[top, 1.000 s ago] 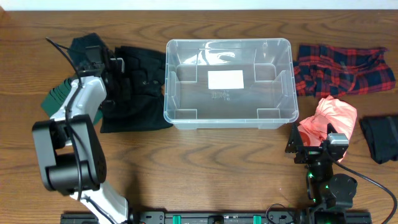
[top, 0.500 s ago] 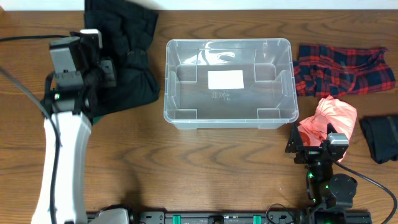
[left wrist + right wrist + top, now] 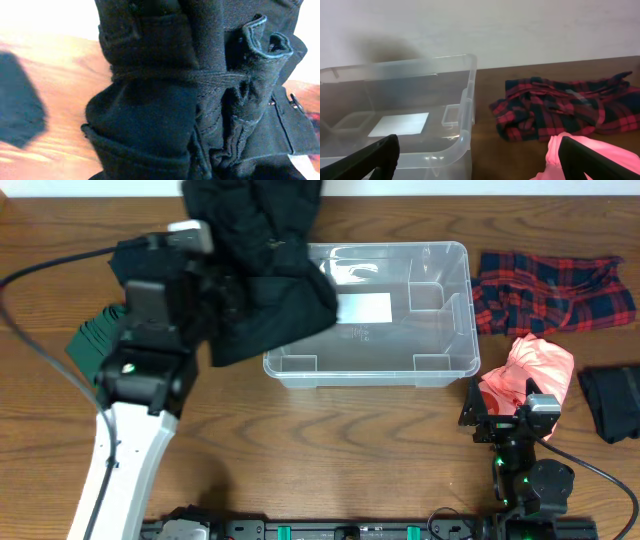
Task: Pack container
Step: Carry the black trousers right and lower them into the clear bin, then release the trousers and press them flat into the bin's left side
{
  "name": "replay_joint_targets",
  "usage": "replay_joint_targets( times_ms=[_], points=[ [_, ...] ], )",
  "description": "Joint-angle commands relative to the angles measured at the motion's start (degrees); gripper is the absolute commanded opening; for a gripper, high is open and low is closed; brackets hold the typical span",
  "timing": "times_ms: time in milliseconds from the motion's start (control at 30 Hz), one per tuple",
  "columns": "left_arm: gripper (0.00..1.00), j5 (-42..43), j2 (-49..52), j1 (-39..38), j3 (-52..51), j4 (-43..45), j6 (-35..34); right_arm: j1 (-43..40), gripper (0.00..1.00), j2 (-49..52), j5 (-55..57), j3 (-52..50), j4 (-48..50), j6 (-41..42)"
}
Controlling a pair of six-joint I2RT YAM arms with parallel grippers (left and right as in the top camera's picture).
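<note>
My left gripper holds the black garment (image 3: pixel 265 265), which is partly outside the container's rim. I will move my left gripper to the right in the overhead view and down into the open container to let go.
The clear container (image 3: pixel 440 365) stands at the table's middle, its white label (image 3: pixel 362 308) on the bottom; it also shows in the right wrist view (image 3: pixel 462 140). My left gripper (image 3: pixel 215 295) is shut on a black garment (image 3: pixel 265 265), held up over the container's left rim. In the left wrist view the black garment (image 3: pixel 200 90) fills the frame and hides the fingers. My right gripper (image 3: pixel 510 420) is open and empty, low at the container's front right, next to a pink garment (image 3: pixel 535 370).
A red plaid shirt (image 3: pixel 550 290) lies right of the container, also in the right wrist view (image 3: pixel 560 107). A dark garment (image 3: pixel 612 402) lies at the far right edge. A green garment (image 3: pixel 92 340) and another dark one (image 3: pixel 135 258) lie at the left.
My left arm has lifted the black garment off the table at the left and carried it right, over the container's left rim. The right arm has not moved.
</note>
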Motion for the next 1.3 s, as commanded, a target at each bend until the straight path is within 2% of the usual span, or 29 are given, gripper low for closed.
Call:
replay_joint_targets(
  times_ms=[0, 333, 533, 967, 1200, 1267],
  points=[
    [0.06, 1.38, 3.13, -3.30, 0.79, 1.25, -7.69, 0.81, 0.99, -0.33, 0.15, -0.13, -0.15, 0.44],
    [0.06, 1.40, 11.67, -12.00, 0.79, 2.69, -7.72, 0.81, 0.99, -0.33, 0.15, -0.13, -0.15, 0.44],
    [0.06, 1.40, 14.23, -14.53, 0.79, 2.73, -7.69, 0.81, 0.99, -0.33, 0.15, -0.13, -0.15, 0.44],
    [0.06, 1.36, 19.96, -14.99, 0.79, 2.69, -7.45, 0.81, 0.99, -0.33, 0.15, -0.13, -0.15, 0.44],
    [0.06, 1.16, 20.22, -14.99, 0.79, 2.64, -4.24, 0.81, 0.99, -0.33, 0.15, -0.13, -0.15, 0.44],
    [0.09, 1.16, 20.24, -15.02, 0.79, 2.43, -4.26, 0.81, 0.99, -0.33, 0.15, -0.13, -0.15, 0.44]
  ],
)
